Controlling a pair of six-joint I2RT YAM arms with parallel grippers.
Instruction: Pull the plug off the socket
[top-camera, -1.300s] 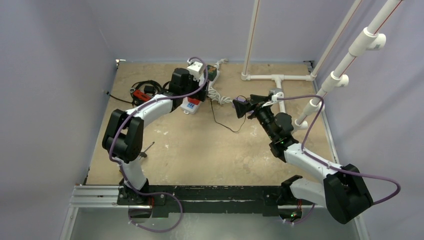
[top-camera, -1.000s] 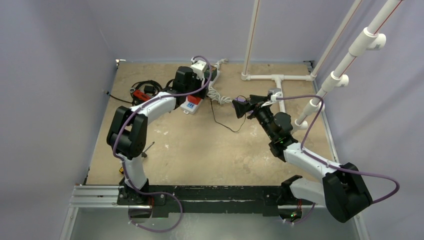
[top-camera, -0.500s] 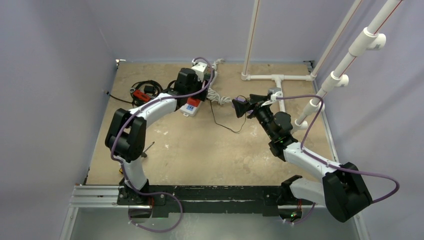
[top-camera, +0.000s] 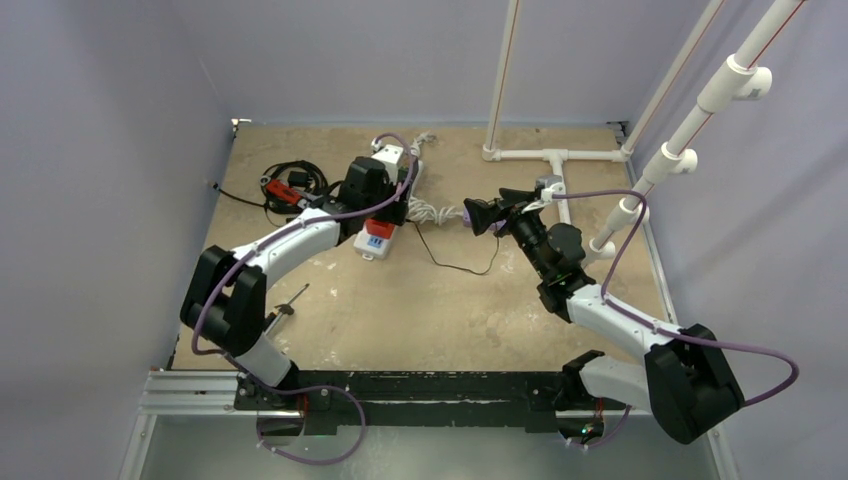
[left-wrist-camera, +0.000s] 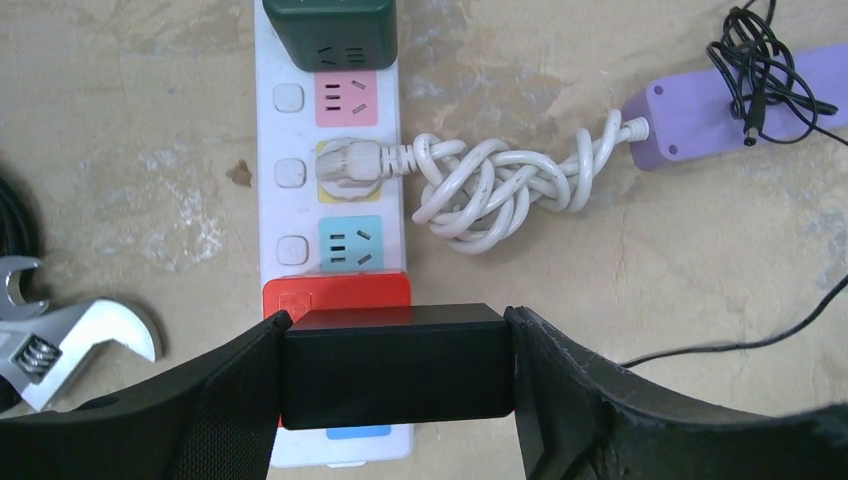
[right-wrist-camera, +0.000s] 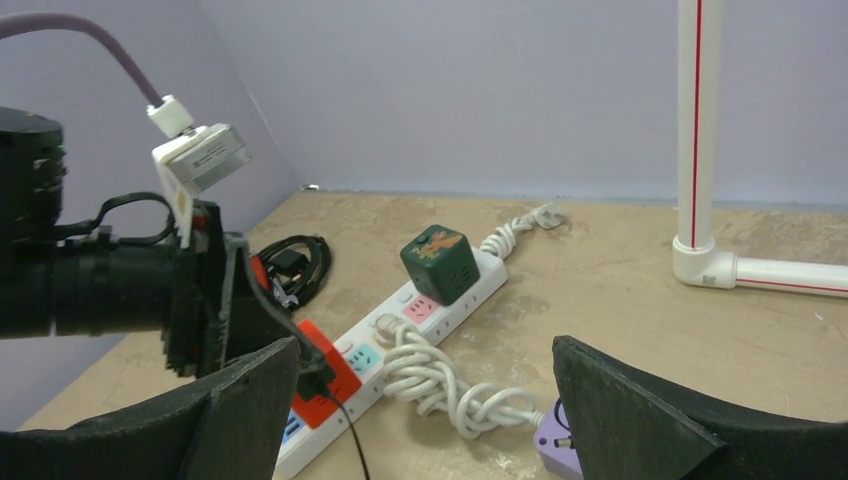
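My left gripper draws back to bare table by the power strip's near end next and lets go of the black plug on the red adapter there.
The socket, a long white power strip (left-wrist-camera: 290, 150) with pastel outlets, lies on the tan table and also shows in the top view (top-camera: 372, 243). A red adapter (left-wrist-camera: 335, 293) sits on the strip near its end. The black plug (left-wrist-camera: 395, 370) rests against that adapter, and a thin black cord (top-camera: 440, 255) trails from it. My left gripper (left-wrist-camera: 397, 318) is shut on the black plug, one finger on each side. My right gripper (right-wrist-camera: 422, 350) hovers open to the right of the strip, above the purple bar, holding nothing.
A green cube adapter (left-wrist-camera: 330, 30) and a white plug (left-wrist-camera: 345, 160) occupy other outlets. The white plug's knotted cord (left-wrist-camera: 490, 185) runs to a purple bar (left-wrist-camera: 730, 105). A wrench (left-wrist-camera: 70, 345) lies left of the strip. Black cables (top-camera: 290, 183) and white pipes (top-camera: 545, 155) lie farther back.
My left arm has drawn back toward the near side with the plug in its grip, and the power strip has slid along with it. The right arm has barely moved.
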